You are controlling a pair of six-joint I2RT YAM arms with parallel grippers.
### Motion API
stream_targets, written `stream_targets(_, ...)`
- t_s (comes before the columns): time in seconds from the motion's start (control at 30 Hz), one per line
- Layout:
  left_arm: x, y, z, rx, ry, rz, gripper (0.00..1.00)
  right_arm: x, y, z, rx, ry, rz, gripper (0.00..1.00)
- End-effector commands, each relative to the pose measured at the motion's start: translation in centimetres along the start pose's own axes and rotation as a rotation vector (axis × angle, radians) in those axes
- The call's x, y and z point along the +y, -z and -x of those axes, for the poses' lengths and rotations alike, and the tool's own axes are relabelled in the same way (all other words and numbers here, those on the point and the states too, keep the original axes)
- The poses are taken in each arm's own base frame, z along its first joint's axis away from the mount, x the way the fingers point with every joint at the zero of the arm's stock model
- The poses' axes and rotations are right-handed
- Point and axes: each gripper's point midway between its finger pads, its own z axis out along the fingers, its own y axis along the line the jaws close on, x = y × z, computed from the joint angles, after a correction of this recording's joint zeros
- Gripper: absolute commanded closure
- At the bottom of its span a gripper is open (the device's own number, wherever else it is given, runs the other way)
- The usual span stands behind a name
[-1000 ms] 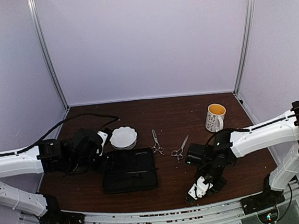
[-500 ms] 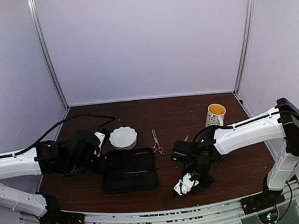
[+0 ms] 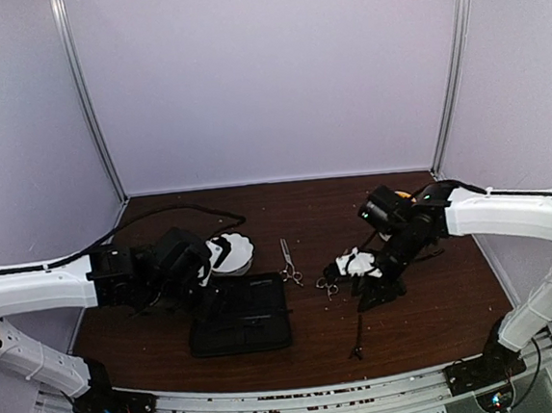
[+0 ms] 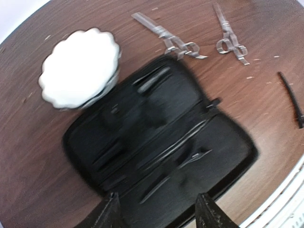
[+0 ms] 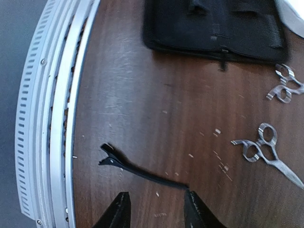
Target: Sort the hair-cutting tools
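Observation:
The clip's forked end (image 4: 300, 121) is outside the case (image 4: 156, 137), below the left gripper and to its right in the top view, so the left gripper should cross over and lower onto it next.
Two silver scissors lie on the brown table: one (image 3: 287, 261) right of the bowl, the other (image 3: 329, 284) beside my right gripper (image 3: 368, 292). Both scissors also show in the left wrist view (image 4: 168, 39) (image 4: 231, 42). A thin dark hair clip (image 3: 358, 339) lies near the front edge, in the right wrist view (image 5: 137, 168) just ahead of my open, empty right gripper (image 5: 157, 209). My left gripper (image 4: 159, 213) hovers open over the black case (image 4: 156, 137), holding nothing. Thin dark shapes inside the case are blurred.
A white scalloped bowl (image 4: 80, 66) stands behind the middle of the case's far edge. A mug (image 3: 406, 195) is mostly hidden behind the right arm. The metal front rail (image 5: 57, 118) runs close to the clip.
The right arm has swung up and back from the front edge toward the middle, leaving the hair clip lying bare on the table. The left gripper has shifted right, over the case.

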Motion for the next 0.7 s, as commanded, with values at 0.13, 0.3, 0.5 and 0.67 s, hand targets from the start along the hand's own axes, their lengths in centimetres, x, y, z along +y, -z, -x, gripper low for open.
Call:
stream_targets(0.13,-11.0,-2.5,5.8,0.037,-0.240,-0.203,0.44,-7.6,9.4,-3.8,-0.267,-0.423,-0.448,0.59)
stream_targets(0.3,-16.5,-5.2,7.7,0.096,-0.284,-0.325,0.44,-10.6,14.2,-5.8,-0.343,-0.537,-0.669,0.56)
stream_targets(0.5,-22.3,-7.7,10.0,0.132,-0.280,-0.438,0.46,-11.4,15.8,-6.2,-0.358,-0.549,-0.756,0.54)
stream_targets(0.67,-24.9,-10.4,8.8,0.233,-0.274,-0.416,0.47,-11.7,15.9,-6.3,-0.360,-0.557,-0.768,0.54)
